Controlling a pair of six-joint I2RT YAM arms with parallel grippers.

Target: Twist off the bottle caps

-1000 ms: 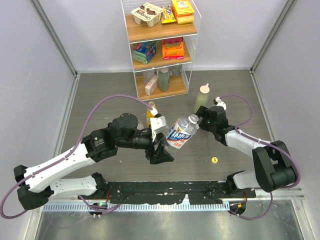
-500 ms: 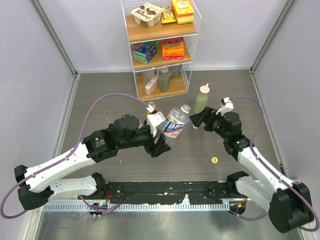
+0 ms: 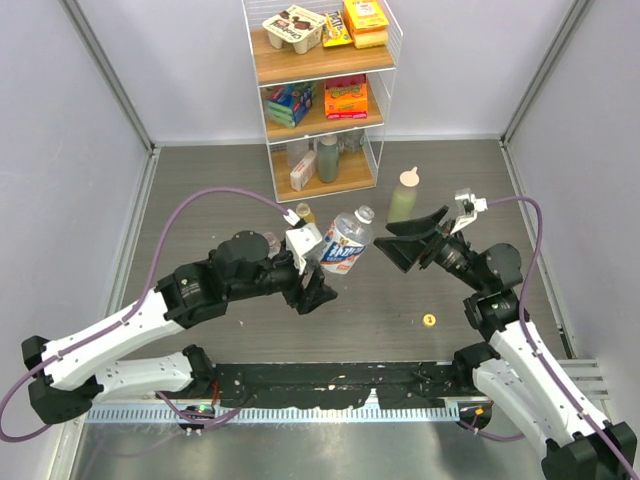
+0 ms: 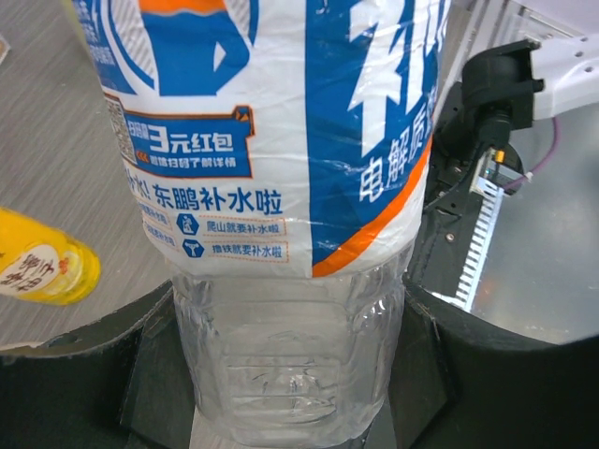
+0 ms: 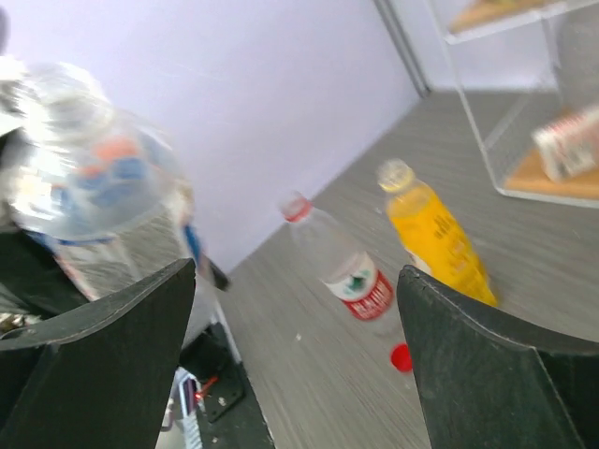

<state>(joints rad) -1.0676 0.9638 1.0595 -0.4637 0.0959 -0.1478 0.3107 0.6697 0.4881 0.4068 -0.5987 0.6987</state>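
My right gripper has the bottle's clear top (image 3: 365, 213) (image 5: 75, 105) outside its fingers, on the left in the wrist view. It will turn to that side next and straddle the top.
My left gripper (image 3: 315, 268) is shut on the base of the clear bottle with the blue-white label (image 3: 342, 243), holding it tilted above the table; the left wrist view shows the fingers (image 4: 140, 360) pressing its clear bottom (image 4: 290, 365). Its top (image 3: 365, 213) points at my right gripper (image 3: 392, 248), which is wide open, empty and a short way off. I cannot tell if the white cap is on. The right wrist view shows the red-label bottle (image 5: 351, 276), a red cap (image 5: 401, 357) on the table and the yellow juice bottle (image 5: 435, 229). A yellow cap (image 3: 429, 320) lies on the table.
A pale green bottle with a cream pointed top (image 3: 403, 197) stands just behind my right gripper. A wire rack (image 3: 322, 95) of goods stands at the back centre. Grey walls close the left and right sides.
My right gripper has risen and turned towards the bottle's top, still wide open. My left gripper has carried the bottle a little left and farther back.
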